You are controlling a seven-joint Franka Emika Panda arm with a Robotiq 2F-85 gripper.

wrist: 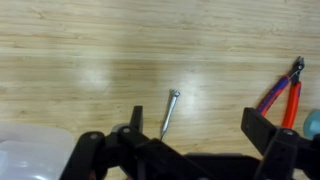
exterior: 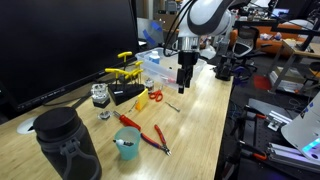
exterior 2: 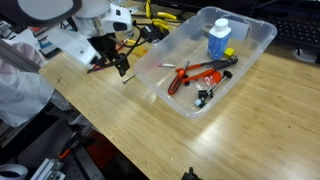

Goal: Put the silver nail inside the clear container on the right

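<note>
The silver nail's stem [exterior: 174, 107] [wrist: 168, 117] is below my gripper. My gripper needs to lower its open fingers next, toward the left in the wrist view, so they straddle the stem.
The silver nail [wrist: 170, 112] lies flat on the wooden table, also visible in an exterior view [exterior: 172, 105]. My gripper [wrist: 200, 128] is open and empty, hovering well above the table. In the wrist view the nail sits between the fingers, close to the left one. In both exterior views the gripper [exterior: 185, 86] [exterior 2: 122, 70] hangs just beside the clear container [exterior 2: 245, 68]. That container also shows behind the gripper in an exterior view [exterior: 152, 62]. It holds a blue bottle [exterior 2: 218, 38] and a red-handled tool [exterior 2: 195, 75].
Red-handled pliers [exterior: 150, 135] [wrist: 285, 95] and a teal cup [exterior: 127, 143] lie near the nail. Orange-handled scissors [exterior: 152, 97], a small glass jar [exterior: 100, 95], a black jar [exterior: 65, 140] and yellow T-handle hex keys [exterior: 122, 70] stand further off. A dark monitor [exterior: 60, 40] backs the table.
</note>
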